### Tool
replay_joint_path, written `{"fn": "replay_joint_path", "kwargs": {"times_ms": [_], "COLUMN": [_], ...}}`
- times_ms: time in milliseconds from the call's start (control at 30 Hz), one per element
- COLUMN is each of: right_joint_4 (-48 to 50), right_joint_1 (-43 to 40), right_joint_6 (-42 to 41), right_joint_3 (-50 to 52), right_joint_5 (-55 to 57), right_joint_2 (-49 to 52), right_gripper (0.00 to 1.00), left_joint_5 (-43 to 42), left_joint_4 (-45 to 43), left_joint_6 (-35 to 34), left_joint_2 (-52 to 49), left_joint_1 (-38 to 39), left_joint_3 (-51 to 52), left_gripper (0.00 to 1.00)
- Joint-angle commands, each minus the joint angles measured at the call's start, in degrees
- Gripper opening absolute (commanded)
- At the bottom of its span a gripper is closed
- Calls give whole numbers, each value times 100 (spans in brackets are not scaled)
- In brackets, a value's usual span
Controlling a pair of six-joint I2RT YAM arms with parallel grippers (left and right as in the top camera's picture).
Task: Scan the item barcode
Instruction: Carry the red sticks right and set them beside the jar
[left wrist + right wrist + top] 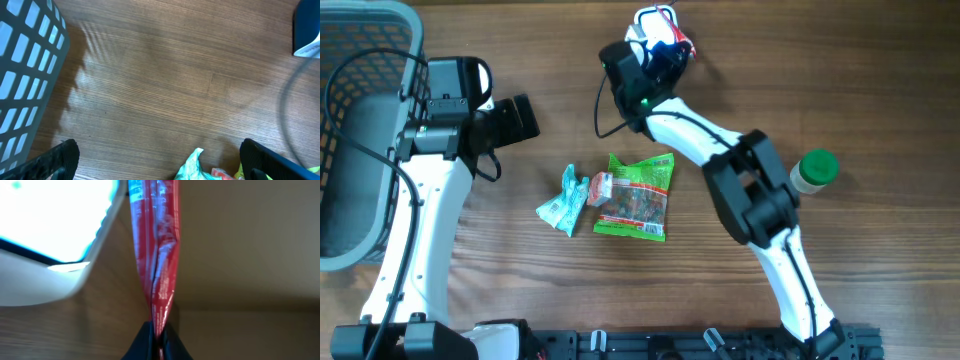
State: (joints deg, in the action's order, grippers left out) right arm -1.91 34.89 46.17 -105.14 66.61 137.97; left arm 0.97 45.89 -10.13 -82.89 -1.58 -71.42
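Observation:
I should swing my right gripper back from the scanner next, lower it beside the green-lidded bottle and let go of the red packet, because bare wood lies open there.
My right gripper [159, 332] is shut on the lower edge of a red packet [155, 245], which stands up edge-on from the jaws. A white barcode scanner [45, 240] with a brightly lit face sits just left of the packet. From overhead, the right gripper [655, 55] holds the red packet [678, 42] against the white scanner [648, 22] at the table's far edge. My left gripper [520, 118] hovers open over bare wood, with nothing between its fingers [57, 160].
A teal packet [563, 200], a green snack bag [638, 195] and a small red-and-white packet [600, 185] lie mid-table. The teal packet [192, 167] shows between the left fingers' tips. A grey basket [360, 130] stands at the left. A green-lidded bottle [815, 170] is at the right.

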Motion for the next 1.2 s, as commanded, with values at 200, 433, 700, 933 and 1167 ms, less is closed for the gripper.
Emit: {"fn": "replay_joint_path", "kwargs": {"times_ms": [200, 433, 700, 933, 1167], "right_joint_4": [-4323, -6828, -6393, -5268, -5007], "right_joint_1": [-208, -1130, -2057, -2267, -2267], "right_joint_6": [-4280, -5445, -5901, -6065, -6341], "right_joint_3": [-98, -9, 1908, 3609, 4162], "right_joint_5": [-3397, -5598, -5976, -5838, -5198], "right_joint_2": [-2754, -3204, -3202, -3202, -3202], "right_gripper": [4, 4, 4, 4, 4], "left_joint_5": [35, 35, 35, 35, 35], "left_joint_4": [-15, -15, -15, -15, -15], "left_joint_6": [72, 72, 72, 72, 72], "left_joint_2": [39, 39, 39, 39, 39], "left_joint_1": [-20, -20, -20, -20, -20], "left_joint_3": [-101, -101, -101, -101, -101], "left_gripper": [100, 100, 100, 100, 100]}}
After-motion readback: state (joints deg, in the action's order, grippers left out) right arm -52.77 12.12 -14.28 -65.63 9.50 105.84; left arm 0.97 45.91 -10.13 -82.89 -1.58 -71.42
